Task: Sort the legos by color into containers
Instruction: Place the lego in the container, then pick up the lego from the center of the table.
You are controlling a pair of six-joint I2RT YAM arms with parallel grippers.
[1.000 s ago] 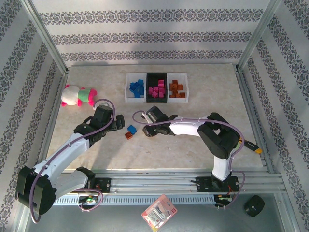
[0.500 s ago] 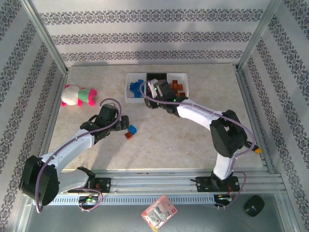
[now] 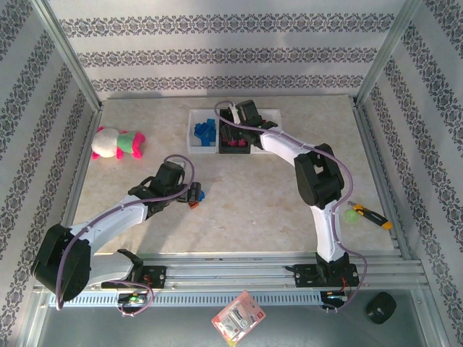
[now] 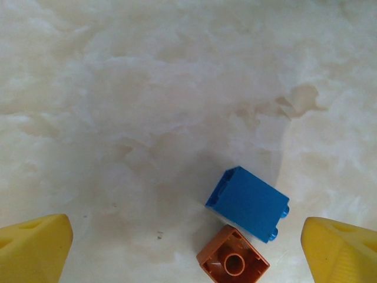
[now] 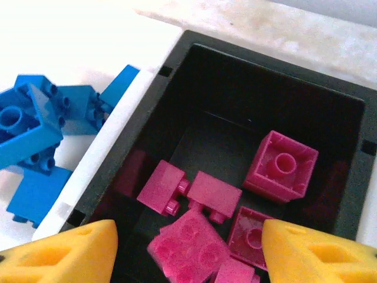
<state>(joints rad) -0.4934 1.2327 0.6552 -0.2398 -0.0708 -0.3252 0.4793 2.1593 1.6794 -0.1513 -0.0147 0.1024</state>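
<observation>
I need to move my left gripper sideways over the blue brick [image 3: 202,195] [image 4: 248,204] next, then lower the open fingers around it and close, as it lies below but off-centre between them.
Two loose legos lie on the table: a blue brick [image 4: 247,203] [image 3: 200,193] and an orange-brown brick [image 4: 232,264] [image 3: 192,205], touching at a corner. My left gripper [image 3: 189,192] [image 4: 188,259] is open just above them, with both bricks toward its right finger. My right gripper [image 3: 235,124] [image 5: 188,250] hangs open over the black container [image 5: 141,112] [image 3: 235,139], which holds several magenta bricks [image 5: 283,165]. The white container [image 3: 195,141] on its left holds blue bricks [image 5: 35,135]. The other white container [image 3: 276,113] is mostly hidden by my right arm.
A pink, white and green plush toy [image 3: 116,142] lies at the left of the table. A yellow utility knife [image 3: 376,217] and a green ball [image 3: 353,214] sit near the right wall. Patterned walls close in three sides.
My right arm swung from the middle of the table back over the black container and its jaws opened. My left gripper slid right, up to the two loose bricks.
</observation>
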